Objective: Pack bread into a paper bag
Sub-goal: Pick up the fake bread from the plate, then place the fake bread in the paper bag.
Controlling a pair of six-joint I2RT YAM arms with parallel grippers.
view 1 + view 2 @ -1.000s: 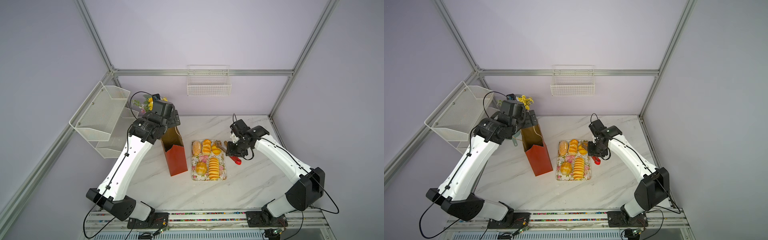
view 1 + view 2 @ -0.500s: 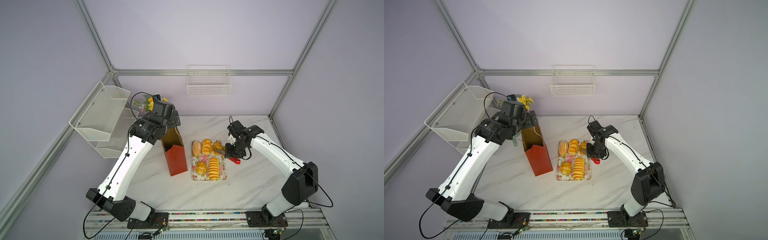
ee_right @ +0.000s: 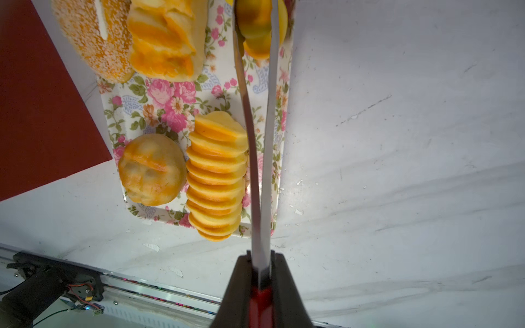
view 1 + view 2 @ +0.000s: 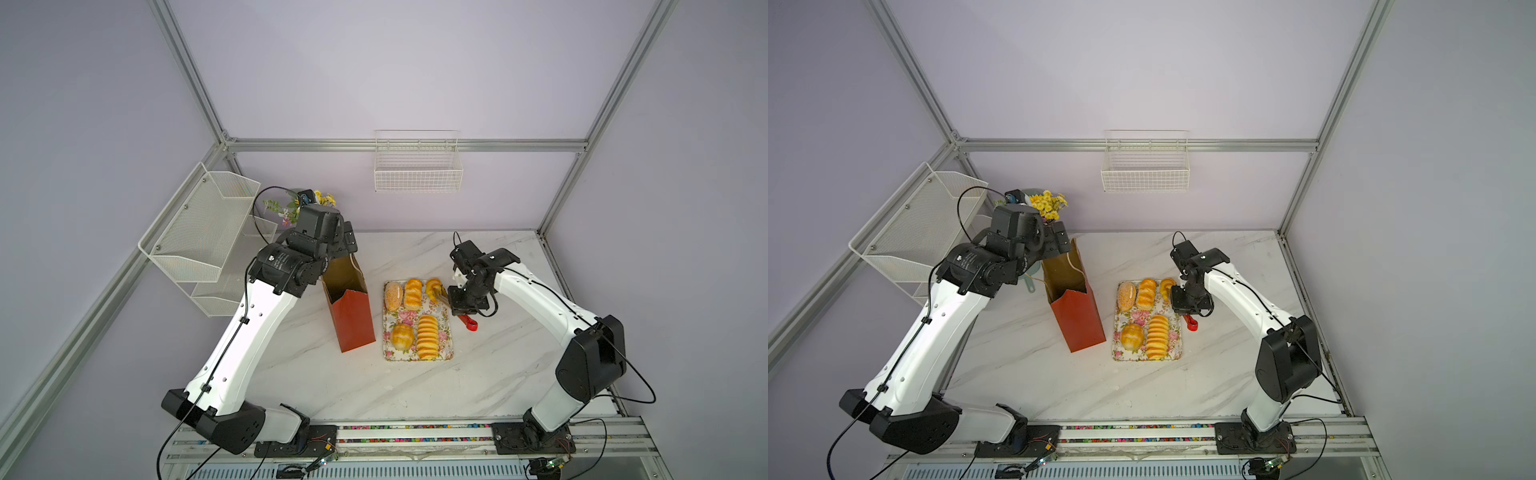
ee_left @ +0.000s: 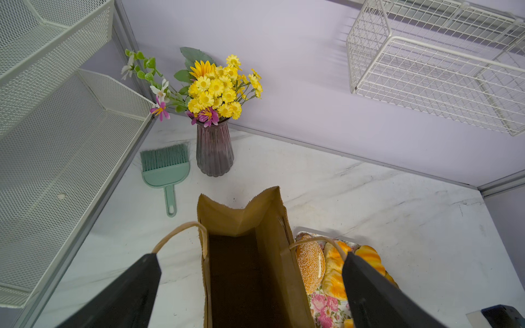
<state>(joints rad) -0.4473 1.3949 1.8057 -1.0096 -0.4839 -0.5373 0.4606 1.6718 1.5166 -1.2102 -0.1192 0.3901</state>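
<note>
The right gripper rises high next, swings the tongs over to the bag and lowers them into its opening point(image 4: 344, 276), because the bag's sides stand above the tray point(image 4: 409, 318).
The red-orange paper bag point(image 4: 351, 320) point(image 4: 1079, 320) stands upright with its mouth open, left of the floral tray point(image 4: 409, 318) point(image 3: 167, 99). My left gripper point(image 5: 250, 257) point(image 4: 343, 245) hangs open over the bag's mouth, one finger on each side, the cord handles by its fingertips. Bread lies on the tray: a speckled oval point(image 4: 393, 296) point(image 5: 309, 264), a round bun point(image 3: 152, 169) and a long ribbed loaf point(image 3: 216, 176). My right gripper point(image 3: 260, 258) is shut on metal tongs point(image 3: 261, 142) with a red handle. The tong tips pinch a golden bun point(image 3: 257, 31) point(image 4: 434, 286) at the tray's far right corner.
A purple vase of flowers point(image 5: 214, 150) and a green hand brush point(image 5: 166, 170) sit behind the bag near the back wall. A mesh shelf point(image 4: 199, 232) lines the left side. A wire basket point(image 4: 417, 166) hangs on the back wall.
My right arm has moved down a little and squeezed the tongs together on the corner bun. The left arm has shifted a little to the left; the bag has stayed put.
</note>
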